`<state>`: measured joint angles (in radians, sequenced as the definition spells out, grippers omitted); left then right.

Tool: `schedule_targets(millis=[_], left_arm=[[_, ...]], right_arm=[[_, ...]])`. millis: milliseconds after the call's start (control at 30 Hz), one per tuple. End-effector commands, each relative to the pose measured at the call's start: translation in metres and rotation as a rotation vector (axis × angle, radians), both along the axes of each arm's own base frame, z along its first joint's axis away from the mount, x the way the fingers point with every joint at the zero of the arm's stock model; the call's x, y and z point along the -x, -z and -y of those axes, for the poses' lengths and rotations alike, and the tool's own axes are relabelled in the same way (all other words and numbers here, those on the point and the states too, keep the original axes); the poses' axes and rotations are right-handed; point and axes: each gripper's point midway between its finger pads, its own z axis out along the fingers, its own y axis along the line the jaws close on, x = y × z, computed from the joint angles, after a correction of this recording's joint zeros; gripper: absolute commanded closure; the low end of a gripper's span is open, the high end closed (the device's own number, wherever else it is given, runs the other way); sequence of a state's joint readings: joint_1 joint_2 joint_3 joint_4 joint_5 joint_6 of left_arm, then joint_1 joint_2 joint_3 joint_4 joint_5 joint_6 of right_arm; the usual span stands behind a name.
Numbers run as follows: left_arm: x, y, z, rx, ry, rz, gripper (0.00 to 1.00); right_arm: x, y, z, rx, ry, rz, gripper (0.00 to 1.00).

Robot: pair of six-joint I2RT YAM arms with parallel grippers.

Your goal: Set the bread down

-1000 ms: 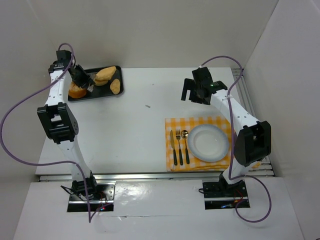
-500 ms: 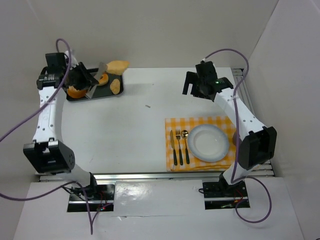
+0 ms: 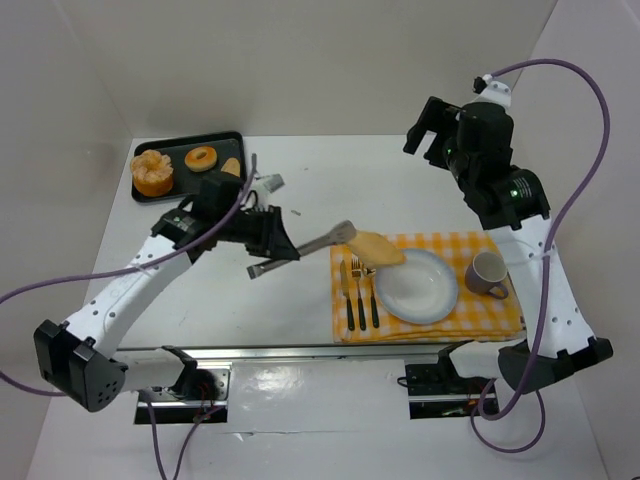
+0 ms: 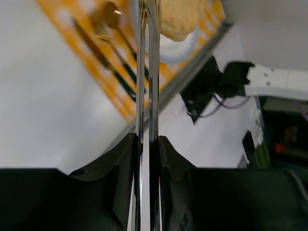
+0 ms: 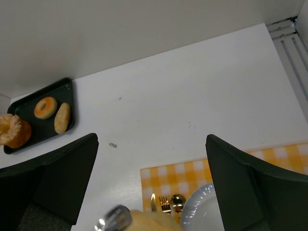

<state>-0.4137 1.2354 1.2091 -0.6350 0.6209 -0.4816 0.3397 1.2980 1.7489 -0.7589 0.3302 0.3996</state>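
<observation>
The bread pinched by the tongs (image 3: 322, 240) still hangs over the plate's rim, so the left gripper needs to move down and toward the plate's bare middle (image 3: 418, 287) and let the tongs open to release the bread.
My left gripper (image 3: 268, 238) is shut on metal tongs (image 3: 322, 240). The tongs pinch a golden piece of bread (image 3: 378, 247) and hold it above the left rim of the white plate (image 3: 428, 298). In the left wrist view the tongs (image 4: 147, 91) run straight out from my gripper (image 4: 147, 144) to the bread (image 4: 180, 17), with the plate (image 4: 190, 44) below. My right gripper (image 3: 432, 130) is open and empty, raised over the back right. In its view (image 5: 151, 139) the bread (image 5: 154, 224) and the tongs' tip (image 5: 113, 221) show at the bottom edge.
The plate lies on a yellow checked placemat (image 3: 440, 246) with a knife, fork and spoon (image 3: 358, 292) to its left and a grey cup (image 3: 487, 272) to its right. A black tray (image 3: 186, 181) at the back left holds an orange bun (image 3: 152, 172), a doughnut (image 3: 201, 158) and a roll (image 3: 231, 167).
My left arm swung from the tray to the right, carrying the bread in the tongs to the plate's edge. My right arm rose and drew back right, uncovering the cup.
</observation>
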Motion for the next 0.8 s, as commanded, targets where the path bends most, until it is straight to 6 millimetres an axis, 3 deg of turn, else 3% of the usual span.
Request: schedule_targets(millis=[0, 67, 267, 333, 367, 533, 633, 667, 700, 767], left_arm=[[0.019, -0.026, 0.051, 0.139, 0.135, 0.074, 1.0], [0.026, -0.025, 0.079, 0.157, 0.162, 0.099, 1.0], [0.017, 0.021, 0.132, 0.068, 0.175, 0.029, 1.0], [0.013, 0.029, 0.146, 0.064, 0.175, 0.031, 1.0], [0.01, 0.048, 0.15, 0.033, 0.175, -0.004, 1.0], [0.006, 0.069, 0.17, -0.005, 0.205, -0.018, 0.99], [0.006, 0.072, 0.171, -0.043, 0.207, -0.033, 0.81], [0.009, 0.07, 0.172, -0.058, 0.217, -0.025, 0.64], [0.011, 0.072, 0.17, -0.067, 0.217, -0.035, 0.58], [0.007, 0.053, 0.168, -0.059, 0.201, 0.01, 0.46]], right_arm=[[0.012, -0.006, 0.011, 0.008, 0.037, -0.003, 0.0], [0.014, -0.001, 0.009, -0.004, 0.026, -0.014, 0.0], [0.016, 0.005, 0.006, -0.007, 0.004, -0.028, 0.0], [0.016, 0.005, 0.004, -0.01, -0.005, -0.029, 0.0], [0.017, 0.001, 0.004, -0.013, -0.005, -0.021, 0.0], [0.015, 0.007, 0.007, 0.008, 0.01, -0.037, 0.0], [0.014, 0.011, 0.007, 0.02, 0.007, -0.048, 0.0], [0.013, 0.013, 0.007, 0.02, 0.007, -0.048, 0.0], [0.013, 0.013, 0.007, 0.02, 0.007, -0.048, 0.0], [0.01, 0.014, 0.006, 0.02, 0.007, -0.048, 0.0]])
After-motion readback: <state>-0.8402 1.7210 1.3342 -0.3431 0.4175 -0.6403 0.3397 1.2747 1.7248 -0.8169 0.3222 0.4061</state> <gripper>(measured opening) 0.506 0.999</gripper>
